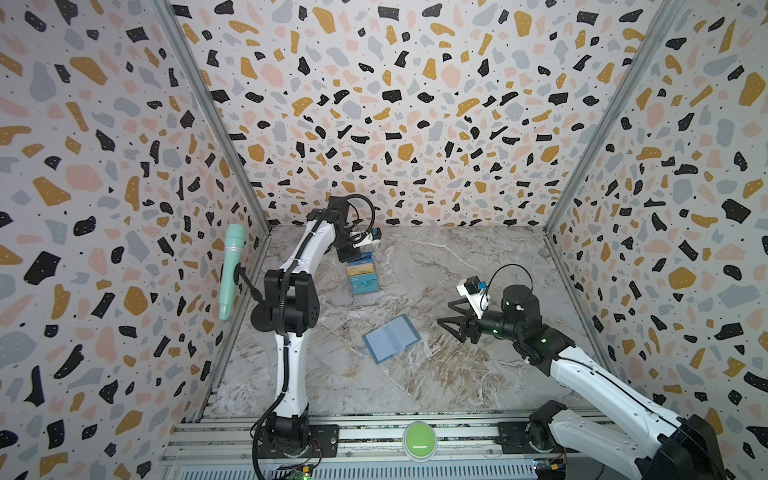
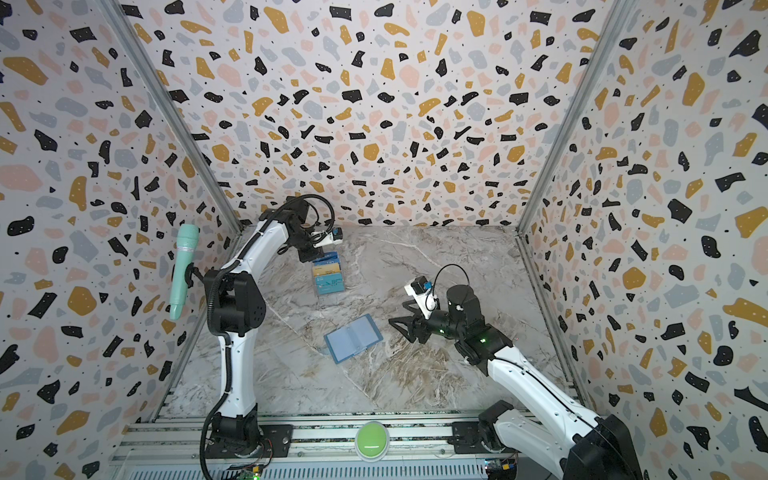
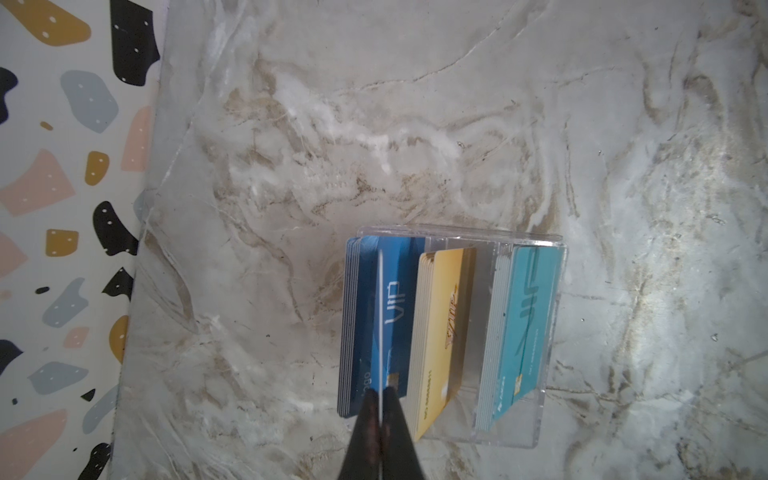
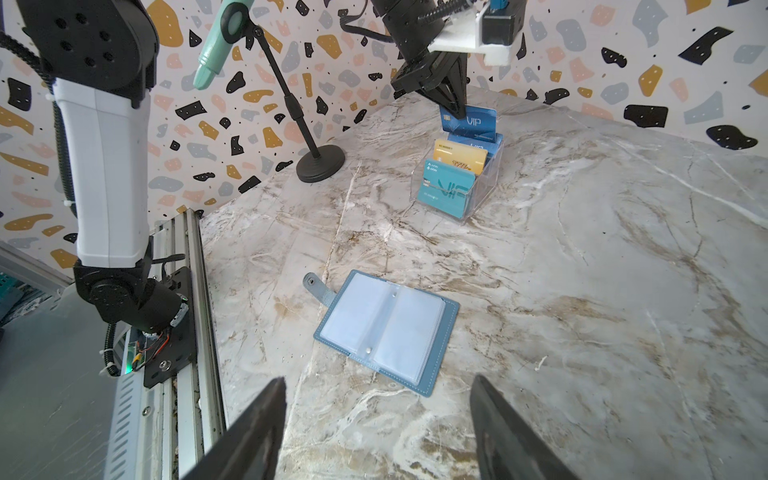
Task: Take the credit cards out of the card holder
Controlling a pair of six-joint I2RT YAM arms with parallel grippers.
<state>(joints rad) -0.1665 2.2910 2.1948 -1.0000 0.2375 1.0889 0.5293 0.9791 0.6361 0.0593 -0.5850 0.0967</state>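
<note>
I will lower my left gripper and let go of the blue card in the rack's back level (image 1: 367,261) (image 3: 401,320) below the gripper, because that level already holds matching cards.
The card holder (image 1: 390,338) (image 2: 353,338) (image 4: 386,332) lies open flat mid-table, its snap tab out to one side; its clear pockets look empty. My left gripper (image 3: 380,392) (image 4: 455,110) (image 1: 352,252) is shut on a corner of a blue VIP credit card (image 4: 473,120), seen edge-on as a thin pale line (image 3: 380,316) in the left wrist view. The card hangs upright over the back tier of a clear rack (image 4: 482,187) (image 1: 365,276) holding blue (image 3: 365,324), yellow (image 3: 440,328) and teal (image 3: 523,316) cards. My right gripper (image 4: 378,379) (image 1: 444,312) (image 2: 397,311) stands open and empty, right of the holder.
A mint microphone (image 1: 230,270) on a black stand (image 4: 321,162) sits at the left wall, near the rack. A green button (image 1: 419,440) rests on the front metal rail. Patterned walls close off the left, back and right sides.
</note>
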